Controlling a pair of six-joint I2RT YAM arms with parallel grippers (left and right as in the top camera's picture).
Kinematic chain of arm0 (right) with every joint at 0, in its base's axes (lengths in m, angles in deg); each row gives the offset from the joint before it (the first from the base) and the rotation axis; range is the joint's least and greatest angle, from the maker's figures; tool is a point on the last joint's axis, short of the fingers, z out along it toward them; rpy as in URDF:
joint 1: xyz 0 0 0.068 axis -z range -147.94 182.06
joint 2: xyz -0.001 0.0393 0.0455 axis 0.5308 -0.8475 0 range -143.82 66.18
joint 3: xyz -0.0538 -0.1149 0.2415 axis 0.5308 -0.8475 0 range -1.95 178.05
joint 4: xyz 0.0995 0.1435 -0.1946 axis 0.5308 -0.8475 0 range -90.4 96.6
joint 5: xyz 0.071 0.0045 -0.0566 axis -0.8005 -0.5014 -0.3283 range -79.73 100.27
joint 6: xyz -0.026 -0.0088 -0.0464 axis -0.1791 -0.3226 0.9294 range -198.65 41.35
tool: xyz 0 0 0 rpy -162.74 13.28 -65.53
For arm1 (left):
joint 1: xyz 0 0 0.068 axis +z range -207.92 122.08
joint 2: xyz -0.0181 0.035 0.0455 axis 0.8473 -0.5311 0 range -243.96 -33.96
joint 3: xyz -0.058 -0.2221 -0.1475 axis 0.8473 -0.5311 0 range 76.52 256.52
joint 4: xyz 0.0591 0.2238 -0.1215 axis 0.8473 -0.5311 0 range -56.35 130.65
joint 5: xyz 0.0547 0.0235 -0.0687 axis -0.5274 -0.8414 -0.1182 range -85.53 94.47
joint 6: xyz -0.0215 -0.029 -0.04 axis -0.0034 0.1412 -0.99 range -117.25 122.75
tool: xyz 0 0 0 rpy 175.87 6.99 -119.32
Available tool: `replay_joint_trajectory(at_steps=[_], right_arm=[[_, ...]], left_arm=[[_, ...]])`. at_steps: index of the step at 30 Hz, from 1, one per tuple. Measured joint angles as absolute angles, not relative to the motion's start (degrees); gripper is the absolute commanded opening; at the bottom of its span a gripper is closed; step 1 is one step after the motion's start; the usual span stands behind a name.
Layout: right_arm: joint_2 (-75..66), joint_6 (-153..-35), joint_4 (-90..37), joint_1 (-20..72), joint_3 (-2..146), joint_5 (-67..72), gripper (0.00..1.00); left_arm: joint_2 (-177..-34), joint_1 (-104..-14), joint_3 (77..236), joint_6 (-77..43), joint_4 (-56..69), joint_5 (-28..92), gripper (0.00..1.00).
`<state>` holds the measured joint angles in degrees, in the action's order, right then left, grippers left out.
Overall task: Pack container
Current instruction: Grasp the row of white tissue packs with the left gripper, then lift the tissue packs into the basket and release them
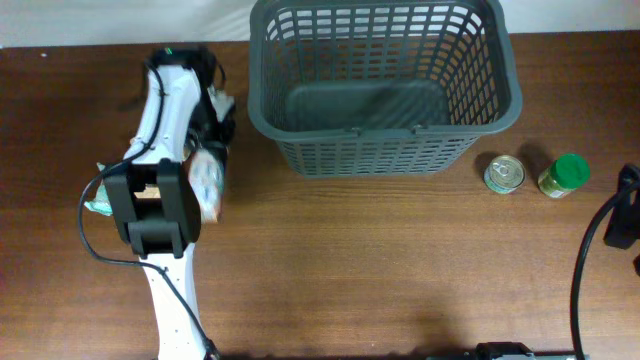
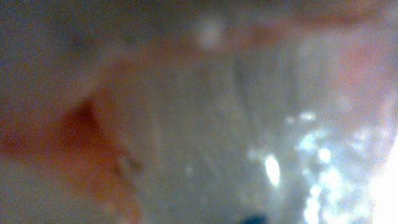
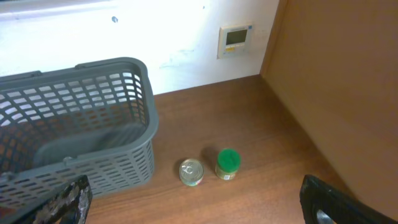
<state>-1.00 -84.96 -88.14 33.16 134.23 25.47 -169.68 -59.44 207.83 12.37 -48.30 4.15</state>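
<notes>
The left gripper rises and swings over the basket (image 1: 385,128) next, then turns before it moves down to let go of the clear-wrapped packet in it.
The dark grey basket (image 1: 385,128) stands at the back middle of the table, with nothing showing inside; it also shows in the right wrist view (image 3: 93,149). My left gripper (image 1: 207,165) is left of the basket and appears shut on a pale, clear-wrapped packet (image 1: 209,183). That packet fills the left wrist view (image 2: 236,124) as a blur, hiding the fingers. My right gripper (image 3: 199,214) is open and empty, over the table's right end (image 1: 625,215).
A tin can (image 1: 504,174) and a green-lidded jar (image 1: 565,175) stand side by side right of the basket, also in the right wrist view, can (image 3: 191,172) and jar (image 3: 227,163). A teal and white packet (image 1: 99,205) lies under the left arm.
</notes>
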Motion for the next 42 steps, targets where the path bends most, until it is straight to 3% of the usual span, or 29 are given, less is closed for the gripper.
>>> replay_joint_trajectory(at_steps=[7,12,17,24,32,40,42], right_arm=[[-1.0,-85.0,-88.1,33.2,134.2,25.5,0.99],[-1.0,-85.0,-88.1,33.2,134.2,25.5,0.99],[-1.0,-85.0,-88.1,33.2,134.2,25.5,0.99],[-1.0,-85.0,-88.2,33.2,134.2,25.5,0.99],[-1.0,-85.1,-88.1,33.2,134.2,25.5,0.99],[-1.0,-85.2,-88.1,33.2,134.2,25.5,0.99],[-1.0,-85.2,-88.1,33.2,134.2,25.5,0.99]], left_arm=[[-166.1,-59.4,245.0,13.2,-46.7,2.6,0.02],[-155.8,-62.3,255.7,22.6,-39.2,11.1,0.02],[-152.1,-72.9,256.3,39.3,-37.6,16.8,0.02],[-159.3,-86.0,246.7,58.3,-31.9,16.5,0.02],[-173.4,-92.2,235.2,63.9,-15.6,0.0,0.02],[-183.7,-92.2,234.1,64.7,-12.2,-7.6,0.02],[-185.0,-92.2,234.1,64.7,-12.2,-8.7,0.1]])
